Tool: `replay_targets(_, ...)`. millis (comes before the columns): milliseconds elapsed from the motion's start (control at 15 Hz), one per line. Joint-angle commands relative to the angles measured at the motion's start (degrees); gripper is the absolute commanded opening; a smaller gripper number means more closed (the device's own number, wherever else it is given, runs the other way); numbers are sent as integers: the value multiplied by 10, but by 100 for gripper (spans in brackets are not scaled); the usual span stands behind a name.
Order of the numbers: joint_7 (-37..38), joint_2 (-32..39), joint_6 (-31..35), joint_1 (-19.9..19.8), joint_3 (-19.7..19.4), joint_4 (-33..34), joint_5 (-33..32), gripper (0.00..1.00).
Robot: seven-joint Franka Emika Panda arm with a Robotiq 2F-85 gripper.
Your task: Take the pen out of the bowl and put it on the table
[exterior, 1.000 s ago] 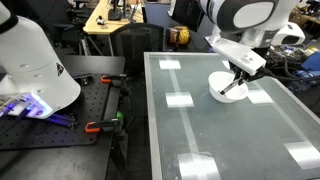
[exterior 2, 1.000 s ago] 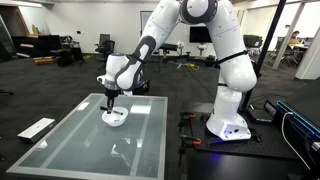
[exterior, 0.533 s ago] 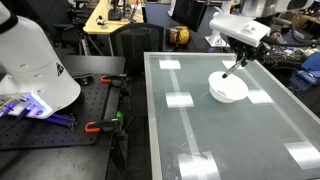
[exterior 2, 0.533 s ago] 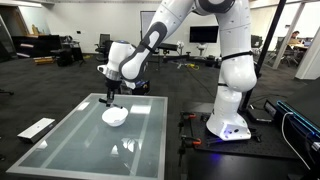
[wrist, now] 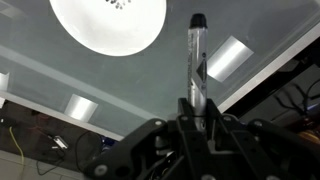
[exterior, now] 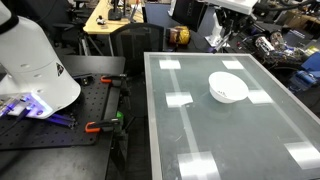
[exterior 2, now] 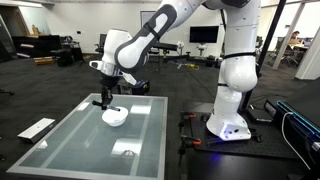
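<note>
The pen goes down with my gripper, away from the bowl, for release on the tabletop next. The bare glass (exterior 2: 95,153) beside the bowl lies below my gripper.
The white bowl (exterior: 228,87) sits empty on the glass table (exterior: 200,135); it also shows in an exterior view (exterior 2: 114,116) and in the wrist view (wrist: 108,25). My gripper (exterior 2: 104,90) is shut on the pen (wrist: 196,55), a thin stick with a dark tip that points down from the jaws (wrist: 197,108). The pen (exterior 2: 103,101) hangs well above the table (exterior 2: 70,140), just beside and above the bowl's rim. In an exterior view the gripper (exterior: 220,36) is high behind the bowl.
A black perforated bench (exterior: 70,125) with orange-handled clamps (exterior: 98,126) adjoins the table. The white robot base (exterior 2: 230,112) stands on it. Bright square reflections (wrist: 228,58) lie on the glass. Desks and chairs stand behind.
The gripper has risen out of the bowl with the pen held in it, and moved up and away from the bowl. The bowl has stayed in place.
</note>
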Motion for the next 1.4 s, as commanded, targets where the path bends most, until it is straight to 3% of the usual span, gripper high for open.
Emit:
replay_targets(0, -20, -11, -43, 41, -26, 13, -9, 5)
replay_targets(333, -20, 37, -32, 77, -42, 55, -66, 5)
replay_targets(733, -42, 126, -57, 89, -31, 135, -103, 5)
replay_targets(1067, -12, 201, -137, 121, -52, 220, -177, 5)
replay_targets(1333, -14, 256, -193, 134, -56, 286, -200, 5)
